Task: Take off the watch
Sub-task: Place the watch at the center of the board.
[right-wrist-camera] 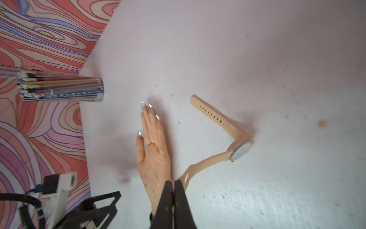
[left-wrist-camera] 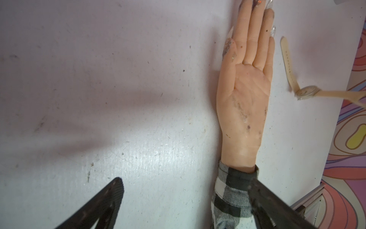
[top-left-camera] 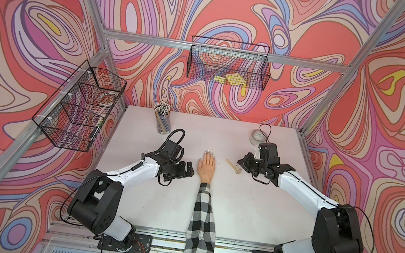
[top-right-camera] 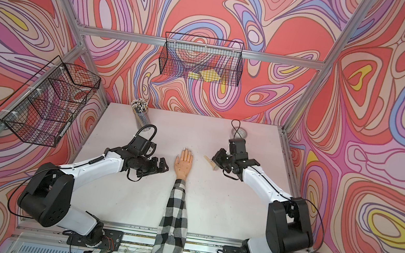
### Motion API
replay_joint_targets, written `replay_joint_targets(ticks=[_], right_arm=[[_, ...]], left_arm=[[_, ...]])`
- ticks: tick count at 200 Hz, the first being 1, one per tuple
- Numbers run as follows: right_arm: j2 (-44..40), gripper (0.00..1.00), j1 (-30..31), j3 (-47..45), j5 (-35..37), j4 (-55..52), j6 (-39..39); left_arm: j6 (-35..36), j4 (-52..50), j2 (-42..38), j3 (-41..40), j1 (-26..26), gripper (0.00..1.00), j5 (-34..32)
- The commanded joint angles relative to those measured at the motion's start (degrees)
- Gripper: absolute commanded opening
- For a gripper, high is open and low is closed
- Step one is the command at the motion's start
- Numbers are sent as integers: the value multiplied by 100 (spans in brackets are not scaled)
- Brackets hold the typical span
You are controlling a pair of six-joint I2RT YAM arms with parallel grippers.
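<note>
The right gripper moves back and down next to release the strap's buckle end, as the bare tabletop beside the plaid sleeve lies below and back from it.
A mannequin hand (top-left-camera: 206, 167) in a plaid sleeve (top-left-camera: 202, 219) lies palm up on the white table (top-left-camera: 238, 206); its wrist is bare. The watch (top-left-camera: 233, 165), with a round pale dial (right-wrist-camera: 240, 150) and a beige strap, is off the hand and to its right, one strap end on the table. My right gripper (right-wrist-camera: 173, 181) is shut on the other strap end, beside the hand. My left gripper (top-left-camera: 190, 170) hovers open just left of the wrist, one finger (left-wrist-camera: 267, 198) over the sleeve cuff, holding nothing. The left wrist view shows the watch (left-wrist-camera: 307, 92) blurred.
A clear cup of pencils (top-left-camera: 162, 121) stands at the back left of the table. A roll of clear tape (top-left-camera: 258, 137) lies at the back right behind my right arm. Wire baskets hang on the left wall (top-left-camera: 82, 106) and back wall (top-left-camera: 228, 63).
</note>
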Motion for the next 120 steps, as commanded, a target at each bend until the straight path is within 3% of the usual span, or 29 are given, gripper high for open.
replay_joint_targets(ticks=[1, 120], right_arm=[[-636, 0, -36, -521, 267, 58, 35], [-2864, 0, -30, -2165, 1246, -1703, 829]], left_arm=[[-63, 18, -46, -1, 27, 99, 47], [-81, 150, 108, 42, 22, 99, 160]])
